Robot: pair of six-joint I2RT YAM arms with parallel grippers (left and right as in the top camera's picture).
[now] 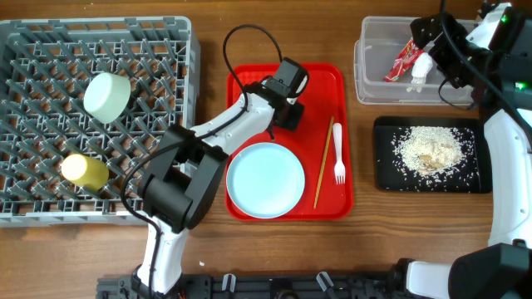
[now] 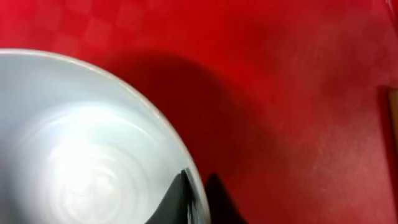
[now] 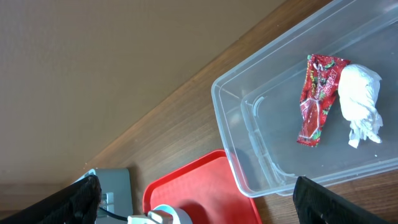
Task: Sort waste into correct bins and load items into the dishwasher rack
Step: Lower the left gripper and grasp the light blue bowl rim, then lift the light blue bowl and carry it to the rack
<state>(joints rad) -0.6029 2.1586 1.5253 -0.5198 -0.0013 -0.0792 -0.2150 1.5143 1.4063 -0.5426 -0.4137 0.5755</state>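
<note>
My left gripper is going to move the light blue bowl next, up and to the left in the overhead view past the mint-green bowl (image 1: 106, 95), and tilt it onto rack wires that stand empty (image 1: 38, 129).
My left gripper (image 1: 287, 93) is low over the back of the red serving tray (image 1: 328, 83). In the left wrist view its fingers (image 2: 198, 200) pinch the rim of the light blue bowl (image 2: 81, 143). The pale blue plate (image 1: 266, 178), wooden chopstick (image 1: 322, 162) and white fork (image 1: 338, 158) lie on that tray. The grey rack (image 1: 50, 50) holds the mint-green bowl (image 1: 106, 95) and yellow cup (image 1: 83, 170). My right gripper (image 1: 432, 41) is open and empty above the clear tub (image 3: 230, 118), which holds the red wrapper (image 3: 317, 99) and white napkin (image 3: 360, 102). Rice scraps (image 1: 428, 149) lie in the black tray (image 1: 386, 174).
The rack fills the table's left side, the red serving tray the middle, and the clear tub (image 1: 374, 75) and black tray the right. My left arm's cable (image 1: 241, 37) loops over the wood behind the red tray.
</note>
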